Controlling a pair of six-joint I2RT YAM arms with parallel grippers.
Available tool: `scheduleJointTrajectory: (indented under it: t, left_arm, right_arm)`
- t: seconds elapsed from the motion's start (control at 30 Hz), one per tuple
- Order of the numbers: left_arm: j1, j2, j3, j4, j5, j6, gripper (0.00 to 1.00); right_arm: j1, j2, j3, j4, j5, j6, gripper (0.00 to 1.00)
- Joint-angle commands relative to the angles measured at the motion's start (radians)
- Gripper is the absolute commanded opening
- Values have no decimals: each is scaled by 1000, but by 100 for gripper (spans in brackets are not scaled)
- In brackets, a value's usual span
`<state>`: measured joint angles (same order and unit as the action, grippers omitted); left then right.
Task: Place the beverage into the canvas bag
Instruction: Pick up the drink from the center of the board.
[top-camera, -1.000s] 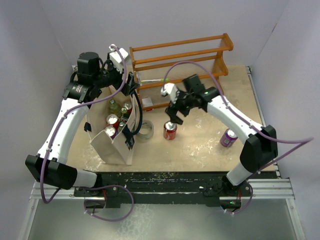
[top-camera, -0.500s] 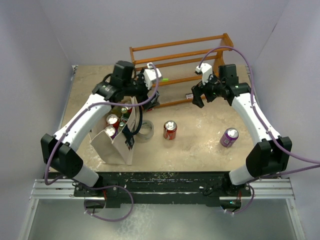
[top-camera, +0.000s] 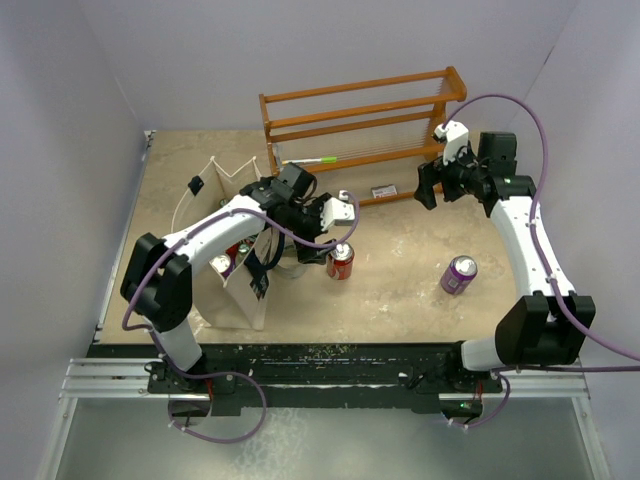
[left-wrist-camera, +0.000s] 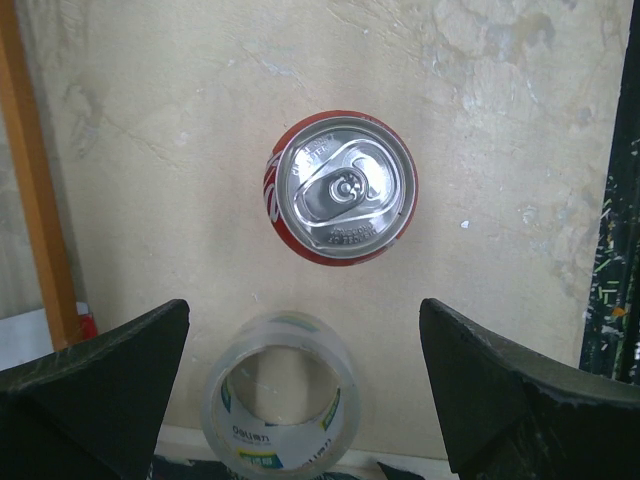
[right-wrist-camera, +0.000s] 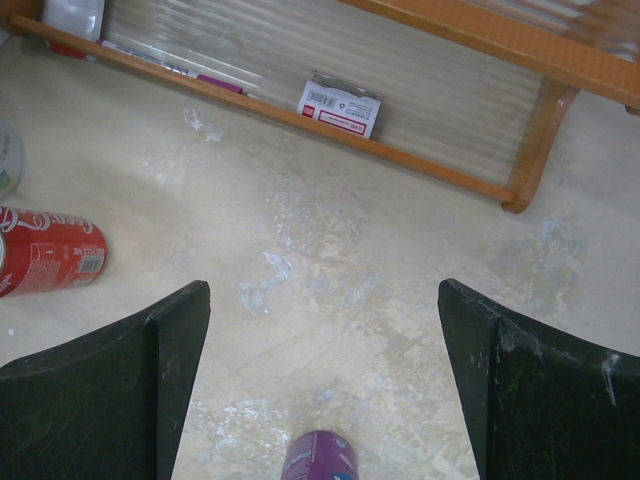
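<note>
The red can is standing upright with its lid clear, so the robot's left gripper should next go to the right in the top view and down around the red can's top (top-camera: 342, 252) (left-wrist-camera: 346, 186).
A red beverage can (top-camera: 340, 260) stands upright on the table, right of the cream canvas bag (top-camera: 232, 305), which has navy handles. The bag holds several cans. My left gripper (top-camera: 320, 245) is open and empty. It hovers above the table between the bag and the red can. In the left wrist view the red can (left-wrist-camera: 340, 188) is seen from above, ahead of the open gripper (left-wrist-camera: 303, 320). My right gripper (top-camera: 428, 186) is open and empty near the rack's right end. Its view shows the red can (right-wrist-camera: 45, 262) at far left and the open gripper (right-wrist-camera: 325, 300).
A clear tape roll (left-wrist-camera: 280, 395) lies on the table below my left gripper, beside the bag. A purple can (top-camera: 458, 273) stands at the right and also shows in the right wrist view (right-wrist-camera: 320, 457). An orange-brown wooden rack (top-camera: 360, 110) stands at the back, with small items on its lower shelf (right-wrist-camera: 340, 103).
My left arm swung from over the bag to the right and down, over the tape roll near the red can. My right arm drew back from the red can toward the rack's right end.
</note>
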<state>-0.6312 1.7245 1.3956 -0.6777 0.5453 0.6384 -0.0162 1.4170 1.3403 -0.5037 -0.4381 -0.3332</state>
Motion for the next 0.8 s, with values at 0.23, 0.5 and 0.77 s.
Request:
scheduleJointTrajectory:
  t: [0.23, 0.5, 0.77]
  left_arm:
    - [-89, 121, 24, 111, 22, 79, 100]
    - [-128, 145, 68, 119, -6, 46, 91]
    - [-135, 145, 86, 110, 7, 32, 74]
  right_arm:
    - [-90, -76, -57, 70, -42, 52, 96]
    - [-138, -108, -100, 73, -71, 71, 95]
    - [-149, -113, -119, 78, -85, 78, 95]
